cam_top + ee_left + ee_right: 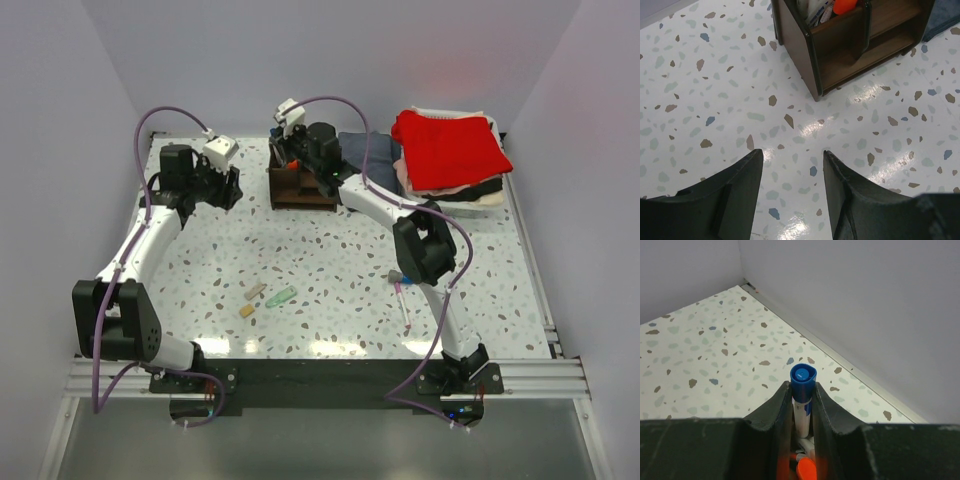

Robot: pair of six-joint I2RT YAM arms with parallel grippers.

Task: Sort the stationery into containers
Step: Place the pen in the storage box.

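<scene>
I should next keep my right gripper over the organizer's end section (806, 452) and open it to let go of the blue-capped pen (802, 377), as it is already upright over the pens there.
The dark brown wooden organizer (305, 203) stands at the back middle of the table. My right gripper (300, 165) hangs over its left end, shut on a blue-capped pen (802, 377) held upright between the fingers (826, 412). Below the pen, an orange-capped item (807, 470) and other pens sit in the compartment. My left gripper (224, 190) is left of the organizer (865, 45), low over the table; it (792, 155) is open with nothing between its fingers. Two tan blocks (256, 293) (247, 311), a pale green piece (281, 297), a pink-and-white pen and a blue item (401, 296) lie on the near table.
A pile of folded clothes with a red cloth (450, 145) on top sits at the back right, with a dark blue cloth (362, 150) beside the organizer. White walls close in the table at the back and both sides.
</scene>
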